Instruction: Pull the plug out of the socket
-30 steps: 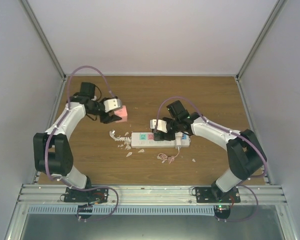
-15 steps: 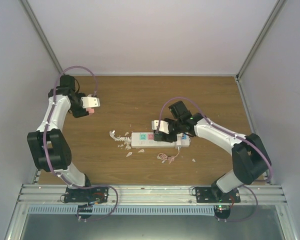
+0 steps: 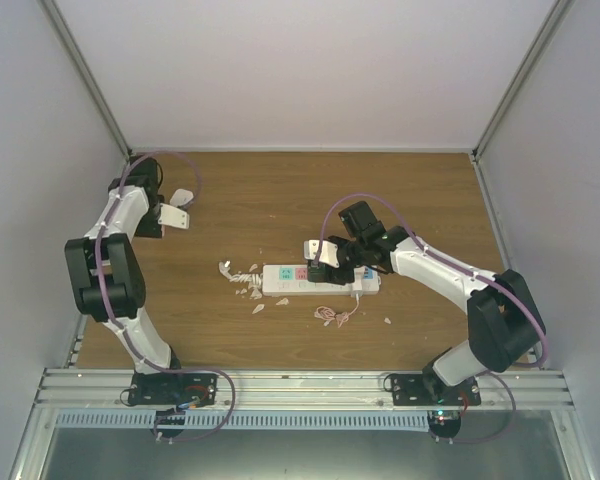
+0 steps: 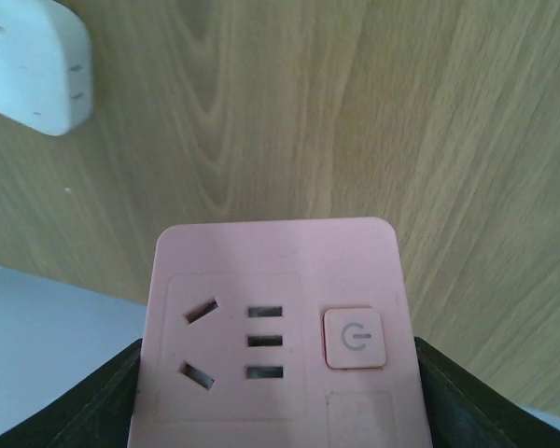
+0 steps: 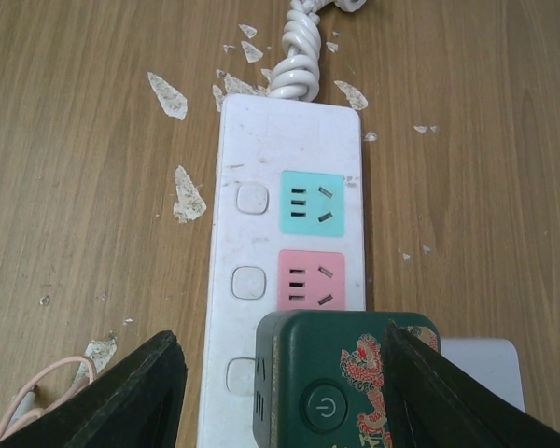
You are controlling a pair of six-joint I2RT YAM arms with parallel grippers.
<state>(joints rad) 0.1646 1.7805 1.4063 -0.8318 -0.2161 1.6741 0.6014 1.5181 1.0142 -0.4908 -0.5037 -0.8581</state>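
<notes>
Next, my left gripper goes down toward the bare wood by the enclosure's side to release the pink plug cube. The white rounded block leaves it clear.
The socket (image 3: 285,280) (image 5: 261,159), a long white strip with teal and pink outlet faces, lies mid-table. A dark green plug cube (image 5: 345,383) with a red dragon print sits on it. My right gripper (image 3: 327,268) (image 5: 280,355) is open over this cube. Its left finger (image 5: 140,392) stands clear of the cube's side and its right finger (image 5: 448,392) overlaps the cube's right part. My left gripper (image 3: 175,215) (image 4: 278,397) is at the far left, shut on a pink plug cube (image 4: 275,299) with a power button.
Pale flakes (image 3: 242,280) (image 5: 187,191) litter the wood left of the strip. A thin pink loop (image 3: 332,315) lies in front of it. The strip's coiled white cord (image 5: 294,56) leads away. A white rounded block (image 4: 28,65) lies near the left gripper. Enclosure walls stand close on both sides.
The left arm has swung from the table's middle to the far left edge, carrying the pink plug cube. The right gripper stayed over the strip and its jaws spread slightly.
</notes>
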